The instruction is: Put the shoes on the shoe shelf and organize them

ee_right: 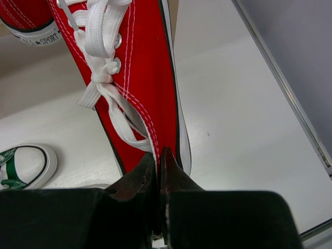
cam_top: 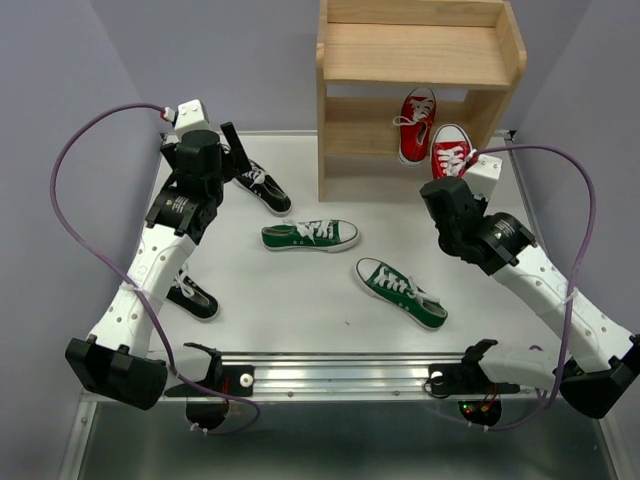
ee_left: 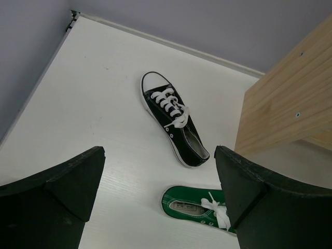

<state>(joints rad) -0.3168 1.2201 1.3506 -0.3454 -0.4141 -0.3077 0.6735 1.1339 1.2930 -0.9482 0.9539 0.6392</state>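
Observation:
The robot's right gripper will carry the second red shoe outward onto the lower shelf's bare strip (cam_top: pixel 452 112) beside the other red shoe and let go of it there, since that strip is empty.
The wooden shoe shelf (cam_top: pixel 420 55) stands at the back right. One red shoe (cam_top: pixel 416 122) lies on its lower tier. My right gripper (cam_top: pixel 453 177) is shut on the side wall of the second red shoe (cam_top: pixel 451 150), held at the front of that tier; in the right wrist view the fingers (ee_right: pixel 145 174) pinch its canvas edge (ee_right: pixel 148 72). Two green shoes (cam_top: pixel 310 235) (cam_top: pixel 400 292) lie mid-table. One black shoe (cam_top: pixel 262 186) lies left of the shelf, another (cam_top: pixel 192 296) partly under my left arm. My left gripper (cam_top: pixel 228 140) is open and empty above the table, with the black shoe (ee_left: pixel 174 124) ahead of it.
The shelf's side panel (ee_left: pixel 290 109) is to the right of my left gripper, and a green shoe's heel (ee_left: pixel 199 207) lies below it. A green toe cap (ee_right: pixel 23 166) shows left of my right gripper. Grey walls close the back and sides.

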